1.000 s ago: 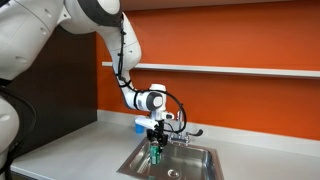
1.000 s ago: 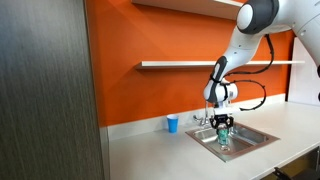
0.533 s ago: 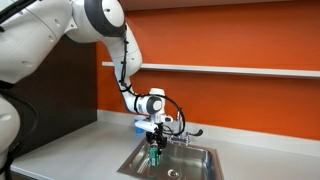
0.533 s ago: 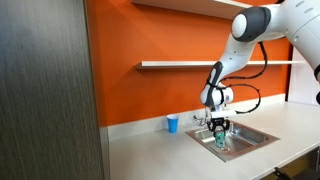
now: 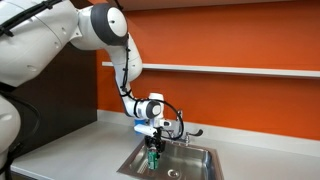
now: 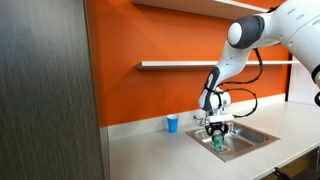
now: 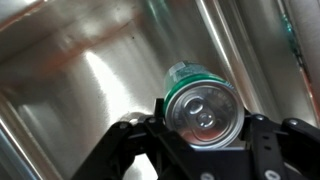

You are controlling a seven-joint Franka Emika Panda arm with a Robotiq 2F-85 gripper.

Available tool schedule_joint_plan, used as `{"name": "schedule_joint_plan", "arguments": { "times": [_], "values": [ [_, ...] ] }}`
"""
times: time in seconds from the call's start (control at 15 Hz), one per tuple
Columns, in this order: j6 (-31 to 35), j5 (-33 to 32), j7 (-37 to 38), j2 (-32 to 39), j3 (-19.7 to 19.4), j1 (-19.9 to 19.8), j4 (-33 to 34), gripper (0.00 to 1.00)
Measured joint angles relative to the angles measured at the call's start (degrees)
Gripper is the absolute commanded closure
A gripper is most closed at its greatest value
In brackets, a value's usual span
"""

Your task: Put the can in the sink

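Note:
The green can already hangs inside the sink's sides, so my gripper should next lower it to the bottom of the sink beneath and release it.
My gripper is shut on the green can and holds it upright inside the stainless steel sink. In the wrist view the can fills the space between the black fingers, its silvery top with the pull tab facing the camera, the sink's steel wall behind it. In an exterior view the can hangs low in the sink under the gripper. I cannot tell whether the can touches the sink floor.
A chrome faucet with lever handles stands at the sink's back rim. A small blue cup stands on the grey counter beside the sink. An orange wall and a shelf are behind.
The gripper with the can has sunk a little lower into the sink. The arm's upper links have shifted.

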Motion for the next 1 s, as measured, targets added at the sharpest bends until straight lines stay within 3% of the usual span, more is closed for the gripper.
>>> {"name": "schedule_joint_plan", "arguments": {
  "times": [1.0],
  "values": [
    [0.0, 2.0, 0.0, 3.9, 0.6, 0.0, 1.6, 0.62]
  ]
}}
